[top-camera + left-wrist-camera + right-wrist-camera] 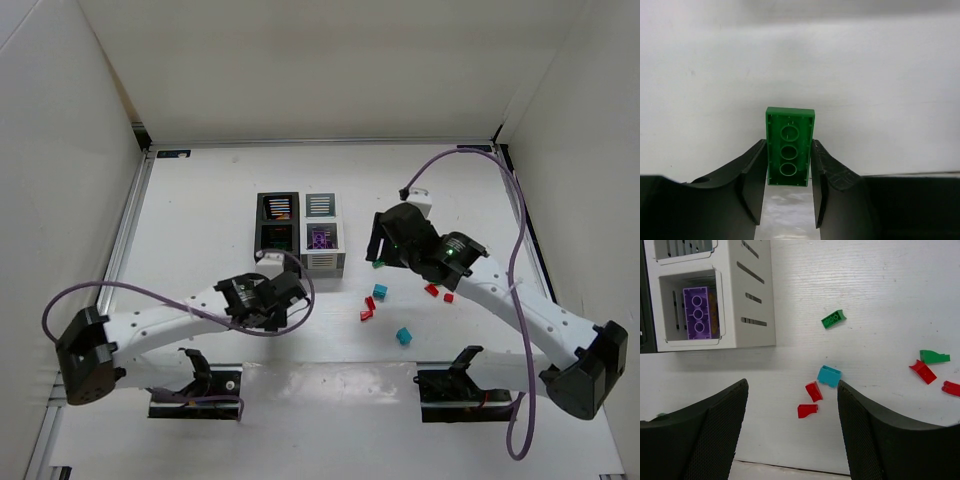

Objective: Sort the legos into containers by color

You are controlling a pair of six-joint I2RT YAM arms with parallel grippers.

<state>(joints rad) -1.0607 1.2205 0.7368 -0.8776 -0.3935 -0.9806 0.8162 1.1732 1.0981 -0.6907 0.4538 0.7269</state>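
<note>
My left gripper carries the green brick up and away from my base, over the near black bin [277, 238] next, then releases it.
The containers [300, 232] are a 2x2 block, two black bins on the left and two white on the right. My left gripper [288, 287] is just in front of the near black bin. In the left wrist view it [789, 144] is shut on a green brick [789, 125] held lengthwise, underside up. My right gripper [378, 242] is open and empty right of the white bins, above the table. Its wrist view [791, 390] shows two red bricks [813, 391] and a teal brick [829, 375] below the open jaws. A purple brick [696, 312] lies in the near white bin [747, 300].
Loose bricks lie right of the bins: green [378, 264], teal [380, 291], red [368, 309], another teal [403, 335], more red [438, 293]. The right wrist view also shows green [833, 319], green [934, 357] and red [922, 371]. White walls enclose the table.
</note>
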